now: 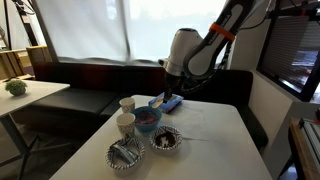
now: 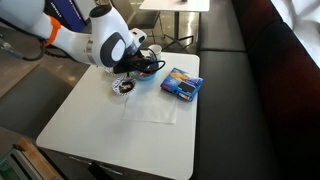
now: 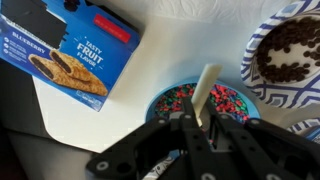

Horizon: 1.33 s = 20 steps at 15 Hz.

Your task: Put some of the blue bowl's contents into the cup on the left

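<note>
I will next lower the white spoon [image 3: 207,88] into the blue bowl and release it on the colored pieces, as the bowl's open top is just below my gripper.
The blue bowl [image 3: 225,100] holds small red, blue and green pieces; it sits mid-table in an exterior view [image 1: 147,119]. My gripper [image 3: 195,125] is shut on a white spoon [image 3: 207,88] that reaches over the bowl's contents. In an exterior view the gripper [image 1: 160,101] hangs just above the bowl. Two pale paper cups [image 1: 127,103] [image 1: 125,124] stand to the left of the bowl. In the exterior view from the opposite side the arm [image 2: 112,45] hides part of the bowl and one of the cups.
A white bowl with a blue zigzag pattern, full of dark pieces [image 3: 290,45] [image 1: 166,140], sits beside the blue bowl; a second one [image 1: 125,154] holds a silvery packet. A blue fruit-bar packet [image 3: 75,50] [image 2: 181,84] lies on the table [image 2: 130,125]. A dark bench surrounds it.
</note>
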{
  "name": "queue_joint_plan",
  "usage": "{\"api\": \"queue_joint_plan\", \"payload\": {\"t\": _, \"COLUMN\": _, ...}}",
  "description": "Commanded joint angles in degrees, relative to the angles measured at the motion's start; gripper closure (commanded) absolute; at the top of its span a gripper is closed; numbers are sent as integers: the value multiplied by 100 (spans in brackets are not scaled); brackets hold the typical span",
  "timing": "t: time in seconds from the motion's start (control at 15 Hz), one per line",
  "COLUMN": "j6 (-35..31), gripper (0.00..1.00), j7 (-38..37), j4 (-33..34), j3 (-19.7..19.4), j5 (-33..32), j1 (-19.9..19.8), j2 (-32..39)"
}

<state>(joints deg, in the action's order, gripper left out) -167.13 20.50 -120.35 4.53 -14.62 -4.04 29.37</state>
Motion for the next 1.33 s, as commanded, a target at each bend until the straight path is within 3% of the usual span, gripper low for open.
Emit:
{"api": "queue_joint_plan", "payload": {"t": 0.0, "j6": 583, "gripper": 97, "j7": 241, "j4": 796, "j3": 227, "j5": 254, "j1": -147, "j2": 605}}
{"api": "queue_joint_plan", "payload": {"t": 0.8, "j6": 1294, "gripper": 97, "j7": 303, "j4": 2731, "j3": 254, "j5": 212, "j1": 6, "j2": 2158}}
{"api": "queue_joint_plan", "payload": {"t": 1.27, "j6": 1464, "gripper": 97, "j7": 395, "j4": 3225, "j3": 288, "j5": 199, "j1": 30, "j2": 2504}}
